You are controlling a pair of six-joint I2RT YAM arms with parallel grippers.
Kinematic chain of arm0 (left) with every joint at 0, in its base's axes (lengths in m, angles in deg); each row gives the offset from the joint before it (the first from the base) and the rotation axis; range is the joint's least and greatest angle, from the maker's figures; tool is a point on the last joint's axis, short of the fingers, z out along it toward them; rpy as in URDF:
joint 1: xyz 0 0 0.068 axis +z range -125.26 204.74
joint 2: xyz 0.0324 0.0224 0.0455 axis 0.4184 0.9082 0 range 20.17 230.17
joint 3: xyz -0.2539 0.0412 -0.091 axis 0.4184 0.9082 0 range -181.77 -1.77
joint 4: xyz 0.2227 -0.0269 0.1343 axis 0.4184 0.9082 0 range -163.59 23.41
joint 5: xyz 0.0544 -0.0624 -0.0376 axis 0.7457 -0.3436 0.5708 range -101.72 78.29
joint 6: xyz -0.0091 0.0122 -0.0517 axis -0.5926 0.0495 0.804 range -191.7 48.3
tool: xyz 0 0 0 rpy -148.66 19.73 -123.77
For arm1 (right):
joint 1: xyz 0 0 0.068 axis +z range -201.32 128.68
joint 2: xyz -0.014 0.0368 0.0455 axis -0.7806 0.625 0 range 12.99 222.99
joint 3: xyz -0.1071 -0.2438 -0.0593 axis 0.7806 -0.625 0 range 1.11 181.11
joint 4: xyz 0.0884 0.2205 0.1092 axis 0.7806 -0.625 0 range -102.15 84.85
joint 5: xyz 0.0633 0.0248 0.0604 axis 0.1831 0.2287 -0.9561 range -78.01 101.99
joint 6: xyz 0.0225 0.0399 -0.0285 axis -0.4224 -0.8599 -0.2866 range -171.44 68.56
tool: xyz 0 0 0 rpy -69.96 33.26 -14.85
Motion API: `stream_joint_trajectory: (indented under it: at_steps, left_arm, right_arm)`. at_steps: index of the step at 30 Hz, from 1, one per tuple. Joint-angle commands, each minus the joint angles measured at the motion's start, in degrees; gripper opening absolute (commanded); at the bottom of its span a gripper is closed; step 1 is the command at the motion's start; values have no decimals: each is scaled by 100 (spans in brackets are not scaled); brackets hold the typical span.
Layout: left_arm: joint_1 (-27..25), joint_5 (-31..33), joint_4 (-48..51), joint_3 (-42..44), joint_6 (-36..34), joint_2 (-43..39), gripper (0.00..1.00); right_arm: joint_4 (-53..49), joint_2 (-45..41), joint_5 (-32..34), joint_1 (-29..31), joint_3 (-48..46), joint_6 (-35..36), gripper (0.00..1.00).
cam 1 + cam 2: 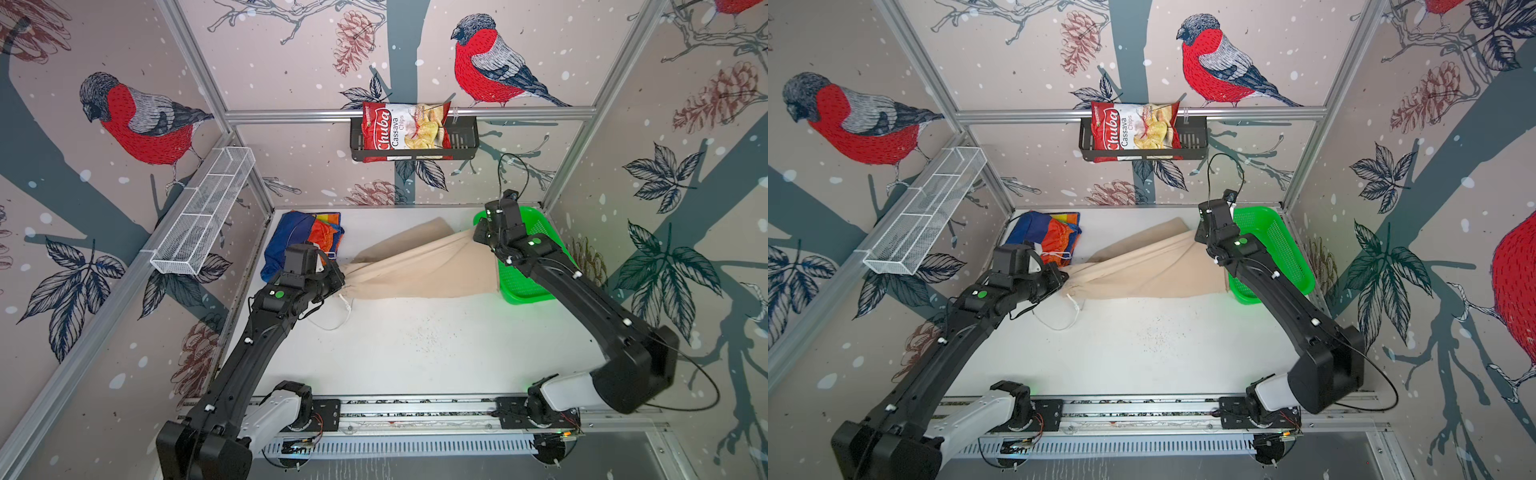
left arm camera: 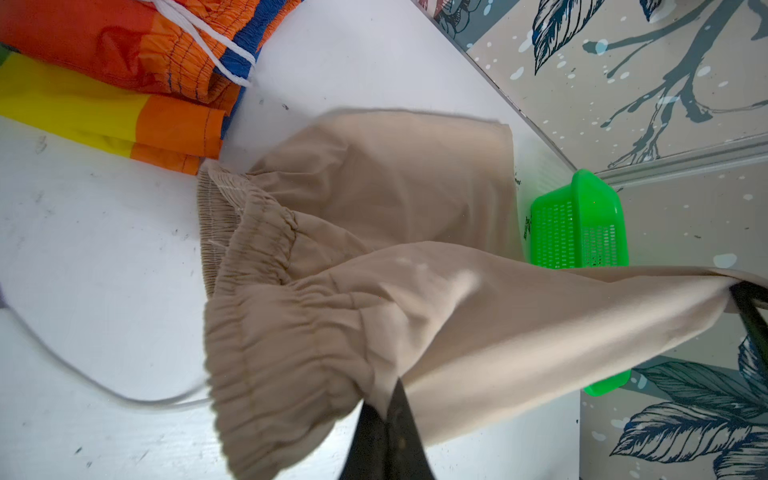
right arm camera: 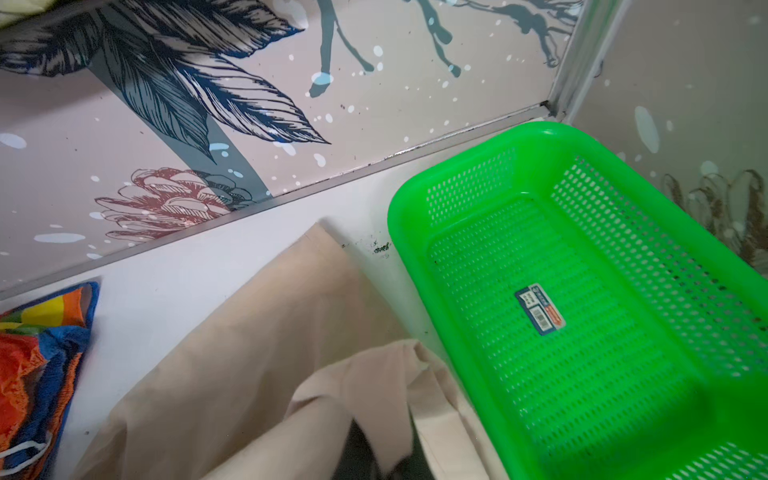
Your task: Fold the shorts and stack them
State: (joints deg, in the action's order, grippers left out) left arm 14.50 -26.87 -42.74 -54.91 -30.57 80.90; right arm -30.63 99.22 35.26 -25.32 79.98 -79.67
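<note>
My right gripper holds the raised hem above and inward of the trailing leg's end (image 1: pixel 439 229) (image 3: pixel 345 276). It will lower the hem outward onto that end next and let go, so one leg lies along the other.
The beige shorts (image 1: pixel 419 266) (image 1: pixel 1142 270) hang stretched between both arms above the white table. My left gripper (image 1: pixel 338 276) (image 2: pixel 388 399) is shut on their gathered waistband (image 2: pixel 286 345). At the other end, my right gripper (image 1: pixel 478 237) (image 3: pixel 386 461) is shut on a leg hem (image 3: pixel 374 386) next to the green basket. One leg (image 1: pixel 415 237) trails on the table toward the back. The white drawstring (image 1: pixel 343 309) dangles to the table. The rainbow-striped shorts (image 1: pixel 307 237) (image 1: pixel 1050 235) (image 2: pixel 124 83) lie bunched at the back left, behind my left gripper.
A green mesh basket (image 1: pixel 523 286) (image 3: pixel 582 291) stands empty at the back right, under the right arm. A white wire shelf (image 1: pixel 203 216) is on the left wall. On the back wall, a black rack (image 1: pixel 461 137) holds a chips bag (image 1: pixel 405 129).
</note>
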Motion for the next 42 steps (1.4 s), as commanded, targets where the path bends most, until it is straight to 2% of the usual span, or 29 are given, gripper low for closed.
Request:
stream_joint_trajectory:
  at_steps: [1,10,21,24,25,26,28,29,31,34,36,39,42]
  left_arm:
    - [285,63,-255,69,-201,285,0]
    - [468,92,-784,-153,-177,1376,0]
    - [514,74,-712,-882,-191,3129,0]
    - [514,239,-881,-872,-128,3340,0]
    - [514,343,-892,-888,-105,3395,6]
    - [514,401,-917,-910,-105,3440,14]
    - [514,494,-930,-1004,-98,3528,44]
    - [514,489,-937,-1044,-101,3547,51]
    - [514,422,-917,-1154,-93,3569,60]
    - [505,431,-798,-1306,-125,3493,67]
    - [505,492,-710,-1357,-141,3334,69]
    - [492,655,-610,-1326,-198,2964,69]
    - [399,864,-529,-1159,-255,2542,66]
  right_arm:
    - [615,518,263,-211,263,216,0]
    - [442,2553,-249,-542,1680,221,0]
    - [985,3695,-942,-795,2327,169,0]
    - [1047,3997,-1190,-794,2467,147,10]
    - [1077,4105,-1323,-785,2515,165,16]
    - [1108,4211,-1442,-789,2576,189,28]
    - [1035,4423,-1606,-790,2805,221,46]
    - [978,4496,-1647,-788,2918,234,52]
    - [930,4553,-1670,-783,3084,247,59]
    - [930,4397,-1586,-780,3143,269,65]
    - [928,4210,-1524,-751,3075,290,66]
    - [1009,3709,-1460,-647,2603,324,65]
    - [1222,3071,-1417,-416,1668,333,60]
